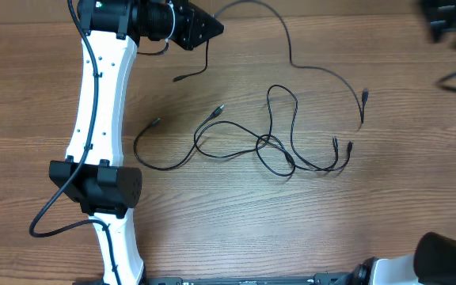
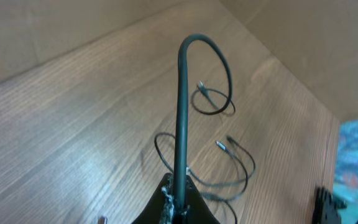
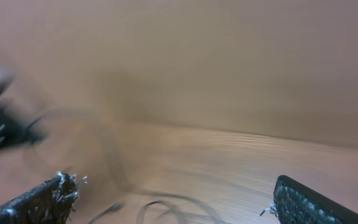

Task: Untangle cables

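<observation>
The right gripper should next swing toward the left in the overhead view and lower onto the bend of the long piece of black cable, which lies clear of the tangled loops.
Several thin black cables (image 1: pixel 269 144) lie tangled in loops on the wooden table, their small plug ends spread around. My left gripper (image 1: pixel 212 30) is at the top, left of centre, shut on one black cable (image 2: pixel 180 118). In the left wrist view that cable rises from the closed fingers (image 2: pixel 178 190) and arches over. One end dangles to the table (image 1: pixel 178 79). A long strand (image 1: pixel 291 62) curves right to a plug (image 1: pixel 363 96). My right gripper (image 1: pixel 448 25) is a blur at the top right corner. Its fingers (image 3: pixel 58 194) stand wide open with nothing between them, above blurred cables (image 3: pixel 166 208).
The white left arm (image 1: pixel 101 119) reaches up the left side of the table, with its own thick black wire (image 1: pixel 50 218) looping at the elbow. The base of the right arm (image 1: pixel 442 261) is at the bottom right. A cardboard wall (image 2: pixel 303 50) stands behind the table.
</observation>
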Controlling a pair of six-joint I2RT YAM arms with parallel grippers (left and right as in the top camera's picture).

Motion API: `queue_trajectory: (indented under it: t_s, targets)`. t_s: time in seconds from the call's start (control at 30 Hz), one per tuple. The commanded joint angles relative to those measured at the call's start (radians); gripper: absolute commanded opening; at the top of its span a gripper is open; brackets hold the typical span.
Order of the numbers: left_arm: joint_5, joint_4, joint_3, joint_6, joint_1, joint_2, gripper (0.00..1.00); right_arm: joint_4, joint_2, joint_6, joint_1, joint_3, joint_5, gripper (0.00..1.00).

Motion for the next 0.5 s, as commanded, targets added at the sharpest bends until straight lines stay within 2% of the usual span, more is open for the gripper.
queue_trajectory:
  t_s: [0.0,0.07,0.17,0.27,0.47]
  targets:
    - [0.002,0.050,0.010,-0.171,-0.007,-0.019,0.04,-0.003,0.030,-0.228,0.180,-0.065,0.072,1.00]
    - [0.005,0.078,0.010,-0.286,-0.006,-0.030,0.04,0.012,0.058,-0.336,0.267,-0.106,0.135,1.00]
    - [0.033,0.092,0.010,-0.344,-0.007,-0.049,0.04,0.045,0.124,-0.441,0.362,-0.155,0.180,1.00]
    - [0.055,0.089,0.010,-0.389,-0.020,-0.082,0.04,0.103,0.226,-0.476,0.433,-0.183,0.221,1.00]
    - [0.055,0.080,0.010,-0.452,-0.050,-0.134,0.04,0.179,0.317,-0.499,0.471,-0.183,0.221,0.99]
